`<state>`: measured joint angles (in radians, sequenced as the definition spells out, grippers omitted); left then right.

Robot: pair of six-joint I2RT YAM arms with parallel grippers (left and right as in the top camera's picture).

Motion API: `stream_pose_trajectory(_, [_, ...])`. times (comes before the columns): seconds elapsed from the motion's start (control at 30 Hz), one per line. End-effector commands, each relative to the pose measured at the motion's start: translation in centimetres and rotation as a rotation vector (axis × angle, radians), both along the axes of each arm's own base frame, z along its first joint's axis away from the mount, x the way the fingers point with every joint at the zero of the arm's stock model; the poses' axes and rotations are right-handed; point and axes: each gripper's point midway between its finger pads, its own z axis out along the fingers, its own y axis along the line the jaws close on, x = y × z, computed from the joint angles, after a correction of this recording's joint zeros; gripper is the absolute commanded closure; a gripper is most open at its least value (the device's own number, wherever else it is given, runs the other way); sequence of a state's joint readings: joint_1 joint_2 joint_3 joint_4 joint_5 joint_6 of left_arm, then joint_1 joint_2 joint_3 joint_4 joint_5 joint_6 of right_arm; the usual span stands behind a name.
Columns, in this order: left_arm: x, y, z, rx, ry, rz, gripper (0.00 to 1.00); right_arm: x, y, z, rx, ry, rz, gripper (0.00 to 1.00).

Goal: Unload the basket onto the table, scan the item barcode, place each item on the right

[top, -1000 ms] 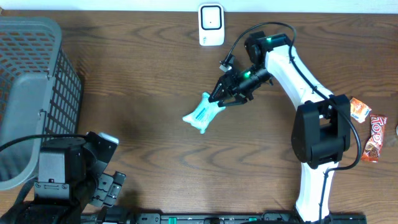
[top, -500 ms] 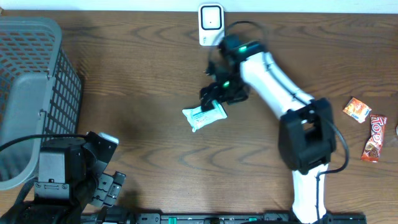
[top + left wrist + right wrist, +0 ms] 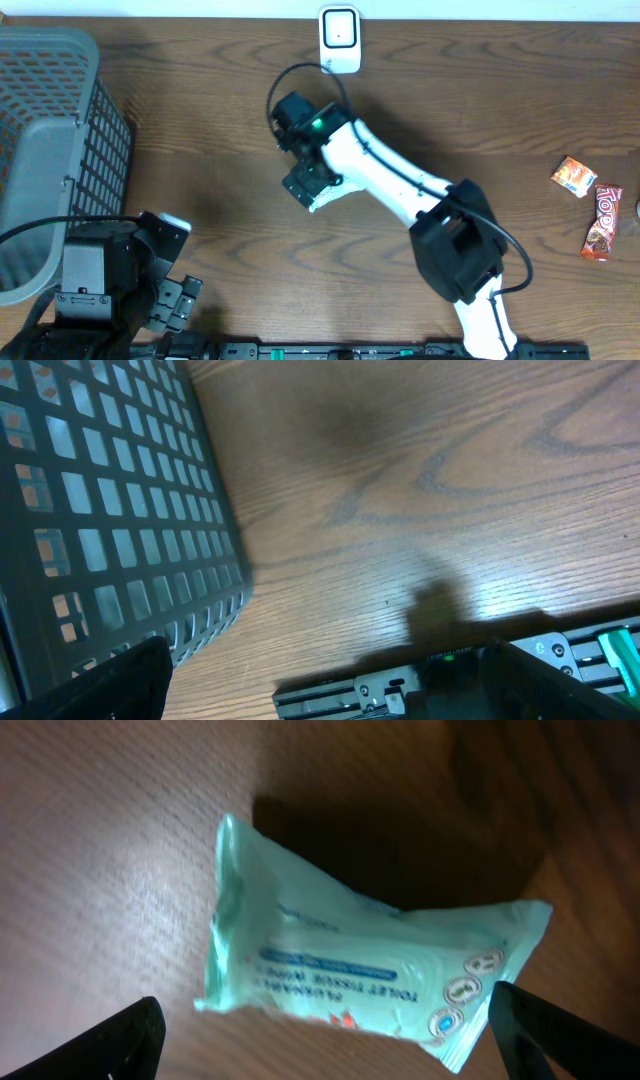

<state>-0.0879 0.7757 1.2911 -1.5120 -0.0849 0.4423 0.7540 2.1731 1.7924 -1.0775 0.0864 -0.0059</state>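
Observation:
My right gripper moves down next, before its fingers close on the tissue pack's long edge nearest them.
The item, a pale green tissue pack (image 3: 370, 970), lies flat on the wooden table with its printed face up. My right gripper (image 3: 335, 1042) hovers just above it, open, with one dark finger on each side and neither touching the pack. From overhead the right gripper (image 3: 305, 183) covers most of the pack, and only a white corner of the pack (image 3: 320, 203) shows. The white barcode scanner (image 3: 340, 40) stands at the table's far edge. My left gripper (image 3: 168, 300) rests at the near left, open and holding nothing; in the left wrist view the left gripper (image 3: 330, 695) faces bare wood.
A grey mesh basket (image 3: 50, 120) fills the left side, and the basket (image 3: 100, 510) stands close to the left gripper. Two snack packets, an orange one (image 3: 574, 176) and a red one (image 3: 602, 222), lie at the far right.
The right arm lowered the pack, set it down and opened its jaws. The left arm has not moved.

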Motion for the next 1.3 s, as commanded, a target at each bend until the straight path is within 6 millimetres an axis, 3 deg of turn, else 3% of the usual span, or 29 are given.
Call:
stream_pose_trajectory(0.0, [-0.1, 0.1, 0.2, 0.004, -0.009, -0.001, 0.02, 0.5, -1.4, -2.1, -0.17, -0.099, -0.034, 0.01])
stream_pose_trajectory(0.27, [-0.1, 0.1, 0.2, 0.004, -0.009, -0.001, 0.02, -1.3, -1.6, -7.6, -0.285, -0.047, -0.05, 0.01])
stream_pose_trajectory(0.37, [-0.1, 0.1, 0.2, 0.004, -0.009, -0.001, 0.02, -1.6, -2.5, -8.0, -0.348, -0.086, -0.119, 0.01])
stream_pose_trajectory(0.4, [-0.1, 0.1, 0.2, 0.004, -0.009, -0.001, 0.02, -1.6, -2.9, -8.1, -0.376, -0.104, -0.14, 0.05])
stream_pose_trajectory(0.43, [-0.1, 0.1, 0.2, 0.004, -0.009, -0.001, 0.02, -1.6, -3.2, -7.9, -0.396, -0.122, -0.155, 0.15])
stream_pose_trajectory(0.53, [-0.1, 0.1, 0.2, 0.004, -0.009, -0.001, 0.02, -1.8, -3.6, -7.9, -0.427, -0.142, -0.18, 0.66])
stream_pose_trajectory(0.67, [-0.1, 0.1, 0.2, 0.004, -0.009, -0.001, 0.02, -1.8, -3.5, -7.5, -0.43, -0.164, -0.196, 0.95])
stream_pose_trajectory(0.7, [-0.1, 0.1, 0.2, 0.004, -0.009, -0.001, 0.02, -1.8, -3.5, -7.2, -0.432, -0.166, -0.203, 0.99])
stream_pose_trajectory(0.93, [-0.1, 0.1, 0.2, 0.004, -0.009, -0.001, 0.02, -0.8, -2.1, -3.6, -0.331, -0.166, -0.174, 0.99])
stream_pose_trajectory(1.03, [-0.1, 0.1, 0.2, 0.004, -0.009, -0.001, 0.02, -1.1, -0.7, -1.7, -0.181, -0.069, -0.106, 0.99])
stream_pose_trajectory(1.17, [-0.1, 0.1, 0.2, 0.004, -0.009, -0.001, 0.02, -3.0, 1.4, 2.0, 0.117, 0.148, -0.003, 0.99])
stream_pose_trajectory(1.27, [-0.1, 0.1, 0.2, 0.004, -0.009, -0.001, 0.02, -4.1, 1.3, 5.3, 0.342, 0.309, 0.044, 0.99])
